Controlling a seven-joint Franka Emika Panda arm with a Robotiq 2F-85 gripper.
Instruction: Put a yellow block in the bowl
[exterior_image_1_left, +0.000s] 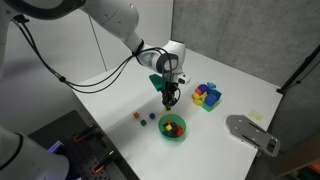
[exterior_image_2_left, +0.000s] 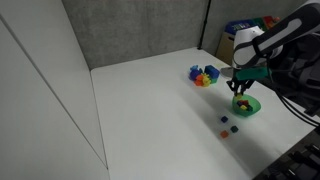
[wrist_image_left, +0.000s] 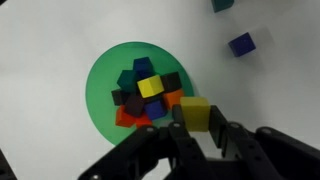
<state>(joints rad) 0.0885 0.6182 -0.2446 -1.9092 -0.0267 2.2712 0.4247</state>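
Note:
The yellow block hangs at the bowl's rim, so the gripper next needs to open right there and let the block drop into the green bowl (exterior_image_1_left: 173, 129) (wrist_image_left: 147, 94).
My gripper (wrist_image_left: 196, 130) is shut on a yellow block (wrist_image_left: 195, 113) and holds it just above the right rim of the green bowl (wrist_image_left: 100, 95). The bowl holds several blocks in red, blue, black and another yellow block (wrist_image_left: 150, 87). In both exterior views the gripper (exterior_image_1_left: 171, 97) (exterior_image_2_left: 241, 88) hangs above the green bowl (exterior_image_1_left: 173, 127) (exterior_image_2_left: 246, 105); the held block shows as a small bit of yellow at the fingertips there.
A pile of colourful blocks (exterior_image_1_left: 207, 96) (exterior_image_2_left: 204, 75) stands beyond the bowl. Loose small blocks (exterior_image_1_left: 141, 117) (exterior_image_2_left: 227, 127) lie on the white table beside the bowl; a blue one (wrist_image_left: 241, 44) shows in the wrist view. A grey device (exterior_image_1_left: 250, 131) sits at the table edge.

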